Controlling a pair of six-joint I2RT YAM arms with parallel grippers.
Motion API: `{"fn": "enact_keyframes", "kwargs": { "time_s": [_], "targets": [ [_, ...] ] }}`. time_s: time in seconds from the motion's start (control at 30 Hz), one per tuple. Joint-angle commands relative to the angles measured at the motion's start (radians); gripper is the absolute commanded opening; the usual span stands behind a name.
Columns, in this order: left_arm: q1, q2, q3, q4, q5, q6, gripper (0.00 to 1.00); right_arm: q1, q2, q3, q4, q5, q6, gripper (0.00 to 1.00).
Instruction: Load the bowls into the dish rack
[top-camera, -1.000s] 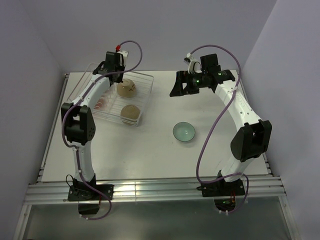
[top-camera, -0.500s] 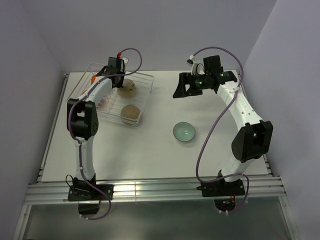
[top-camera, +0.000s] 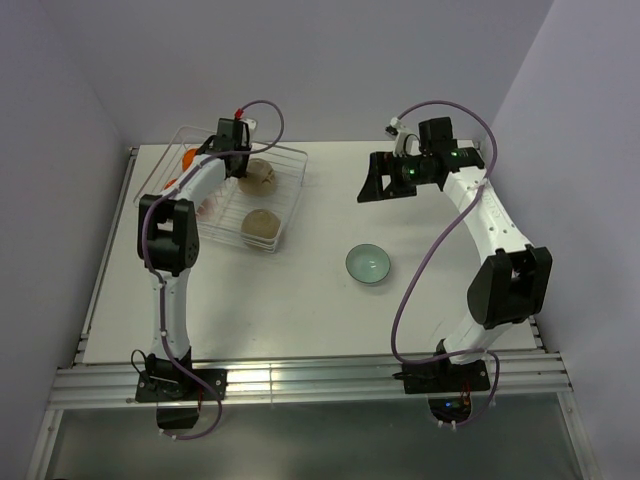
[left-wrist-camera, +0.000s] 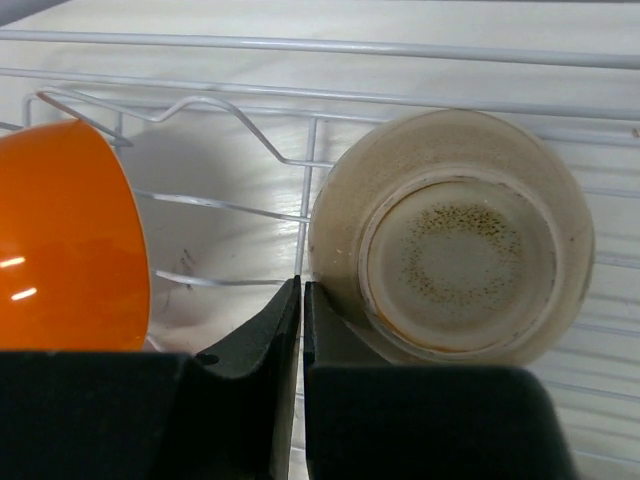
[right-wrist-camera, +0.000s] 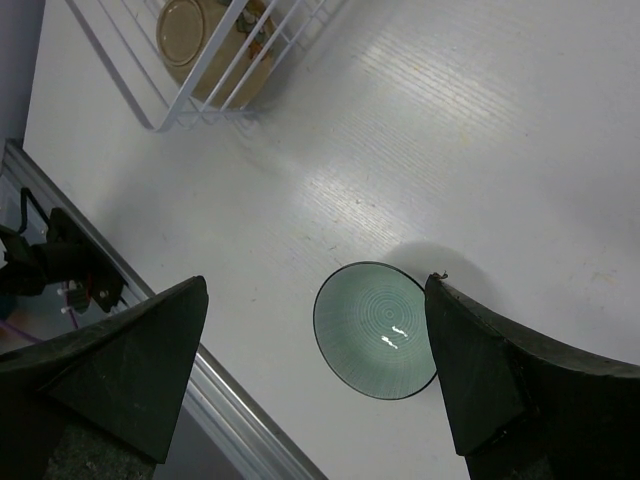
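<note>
The teal bowl stands below and back from the robot's right gripper with its rim up and clear, so the gripper needs to go down and back onto the rim's side away from the rack.
The dish rack is a clear tray with a white wire rack at the back left of the table. Two cream bowls lie upside down in it. An orange bowl sits at its back left. My left gripper is down in the rack, shut and empty, between the orange bowl and a cream bowl, pushing against the cream bowl. The teal bowl stands upright on the table. My right gripper is open and empty, high above the teal bowl.
The rack's wire corner and a cream bowl show at the top left of the right wrist view. The table's metal front rail runs along the lower left. Grey walls enclose the table on three sides.
The left arm's elbow has swung in toward the rack, and its shut gripper stays over the rack's back. The orange bowl has come into view. The right gripper has shifted to the right.
</note>
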Motion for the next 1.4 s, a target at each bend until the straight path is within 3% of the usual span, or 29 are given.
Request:
{"fn": "enact_keyframes", "kwargs": {
  "time_s": [0.0, 0.43, 1.07, 1.17, 1.23, 1.3, 1.37],
  "targets": [
    [-0.001, -0.004, 0.035, 0.021, 0.06, -0.009, 0.11, -0.007, -0.066, -0.029, -0.002, -0.006, -0.025, 0.96],
    [-0.008, 0.012, 0.089, -0.042, 0.271, -0.064, 0.14, -0.02, -0.089, -0.069, -0.019, 0.012, -0.06, 0.97],
    [-0.036, 0.075, 0.158, -0.114, 0.371, -0.084, 0.19, -0.037, -0.079, -0.079, -0.091, 0.02, -0.114, 0.96],
    [-0.036, 0.056, 0.153, -0.108, 0.353, -0.084, 0.33, -0.037, -0.075, -0.09, -0.092, 0.036, -0.119, 0.95],
    [-0.034, 0.032, 0.144, -0.102, 0.333, -0.084, 0.53, -0.038, -0.074, -0.093, -0.105, 0.052, -0.125, 0.95],
    [-0.025, -0.011, 0.129, -0.085, 0.333, -0.084, 0.64, -0.037, -0.076, -0.096, -0.115, 0.069, -0.134, 0.95],
    [-0.013, -0.062, 0.132, -0.078, 0.331, -0.084, 0.68, -0.038, -0.076, -0.102, -0.134, 0.092, -0.149, 0.95]
  ]
}}
